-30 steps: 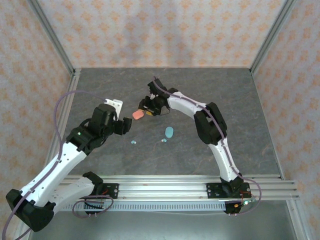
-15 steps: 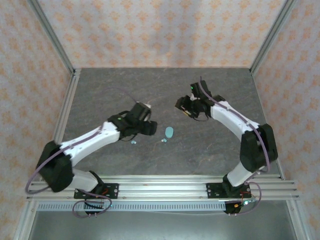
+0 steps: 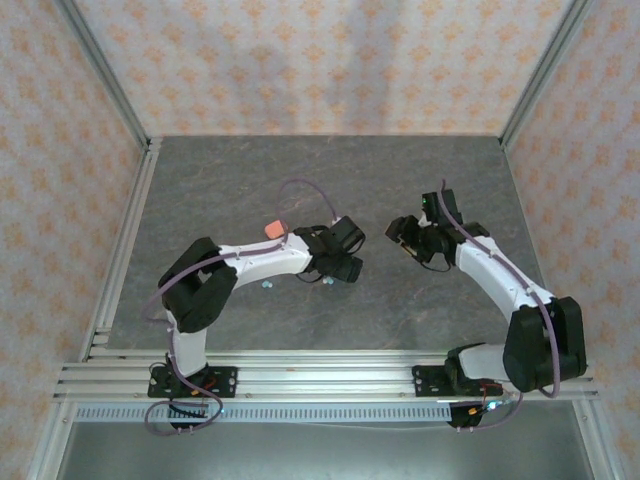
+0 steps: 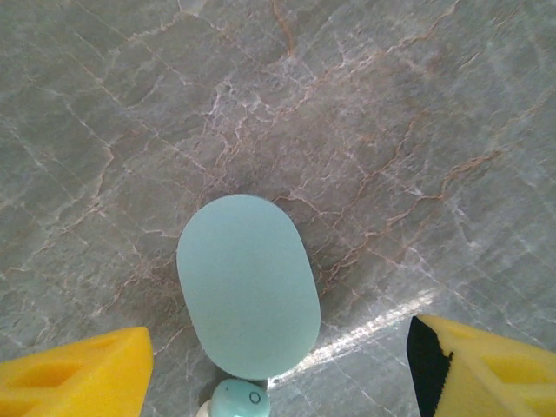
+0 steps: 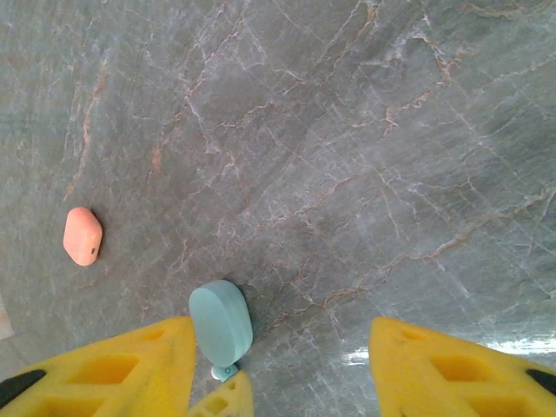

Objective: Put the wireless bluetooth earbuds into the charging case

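Note:
The teal charging case (image 4: pixel 248 285) lies flat below. My left gripper next lowers its spread fingers around the case's long sides, which fit between them, and closes.
A closed, pill-shaped teal charging case (image 4: pixel 248 285) lies flat on the grey marble table. One teal earbud (image 4: pixel 236 400) rests against its near end. My left gripper (image 4: pixel 280 365) hovers over them, open, its yellow fingers (image 4: pixel 78 378) wide on either side and holding nothing. From above, the left gripper (image 3: pixel 345 262) covers the case, and a second teal earbud (image 3: pixel 266 284) lies to its left. My right gripper (image 3: pixel 408 235) is off to the right, open and empty. Its wrist view looks back at the teal case (image 5: pixel 221 323) and the earbud (image 5: pixel 224 372).
A coral case (image 3: pixel 272 229) lies on the table behind the left forearm; the right wrist view has it as the coral case (image 5: pixel 82 235) at far left. Metal frame posts and patterned walls close in the table. Bare marble stretches between the two grippers.
The left arm has swung right across the table and now hangs over the teal case. The right arm has pulled back to the right, away from the coral case, with its jaws widening.

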You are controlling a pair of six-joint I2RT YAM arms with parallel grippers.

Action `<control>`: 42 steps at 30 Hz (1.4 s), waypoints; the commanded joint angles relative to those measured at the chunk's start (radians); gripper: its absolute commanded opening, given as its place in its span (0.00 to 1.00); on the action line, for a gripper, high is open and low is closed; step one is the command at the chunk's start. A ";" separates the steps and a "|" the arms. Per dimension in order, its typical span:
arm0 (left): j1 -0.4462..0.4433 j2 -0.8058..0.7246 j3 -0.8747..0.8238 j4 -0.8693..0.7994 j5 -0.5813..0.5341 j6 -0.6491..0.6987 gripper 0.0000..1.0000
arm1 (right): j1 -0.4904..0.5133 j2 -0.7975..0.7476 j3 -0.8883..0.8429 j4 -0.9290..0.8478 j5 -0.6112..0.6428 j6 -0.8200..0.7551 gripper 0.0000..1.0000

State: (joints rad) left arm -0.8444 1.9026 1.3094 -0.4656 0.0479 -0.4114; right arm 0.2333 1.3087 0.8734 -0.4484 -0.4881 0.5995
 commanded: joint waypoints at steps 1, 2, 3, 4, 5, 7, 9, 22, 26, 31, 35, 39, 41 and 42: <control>-0.003 0.045 0.044 -0.047 -0.029 0.006 0.76 | -0.009 -0.014 -0.023 0.000 -0.019 -0.035 0.56; -0.003 0.052 0.045 -0.048 -0.035 0.009 0.76 | -0.010 -0.012 -0.026 0.003 -0.023 -0.037 0.56; -0.004 0.060 0.047 -0.047 -0.041 0.012 0.76 | -0.011 -0.010 -0.029 0.004 -0.026 -0.039 0.56; -0.004 0.067 0.049 -0.047 -0.045 0.017 0.76 | -0.012 -0.008 -0.034 0.008 -0.030 -0.041 0.56; -0.004 0.073 0.052 -0.047 -0.049 0.021 0.75 | -0.013 -0.008 -0.036 0.010 -0.033 -0.041 0.56; -0.003 0.087 0.059 -0.049 -0.053 0.035 0.70 | -0.014 -0.006 -0.039 0.012 -0.041 -0.040 0.56; -0.001 0.099 0.063 -0.045 -0.055 0.047 0.63 | -0.015 -0.006 -0.039 0.016 -0.047 -0.042 0.56; 0.020 -0.061 -0.025 0.042 0.004 0.307 0.18 | -0.021 -0.031 -0.046 0.083 -0.185 -0.017 0.56; 0.046 -0.184 -0.069 0.071 0.137 0.427 0.18 | -0.020 -0.039 -0.037 0.136 -0.318 0.003 0.56; 0.099 -0.330 -0.108 0.079 0.364 0.536 0.19 | 0.009 -0.098 -0.007 0.160 -0.413 0.013 0.59; 0.124 -0.395 -0.104 0.050 0.473 0.585 0.18 | 0.059 -0.154 0.028 0.153 -0.432 0.015 0.62; 0.136 -0.441 -0.099 0.042 0.550 0.602 0.18 | 0.113 -0.187 0.055 0.168 -0.450 0.032 0.65; 0.139 -0.454 -0.092 0.033 0.572 0.605 0.18 | 0.133 -0.196 0.063 0.176 -0.457 0.039 0.66; 0.140 -0.458 -0.088 0.027 0.580 0.606 0.18 | 0.144 -0.200 0.068 0.176 -0.457 0.039 0.66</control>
State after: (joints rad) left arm -0.7170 1.4746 1.2209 -0.4118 0.5442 0.1566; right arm 0.3592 1.1275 0.9089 -0.3027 -0.9142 0.6239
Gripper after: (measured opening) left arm 0.326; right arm 0.657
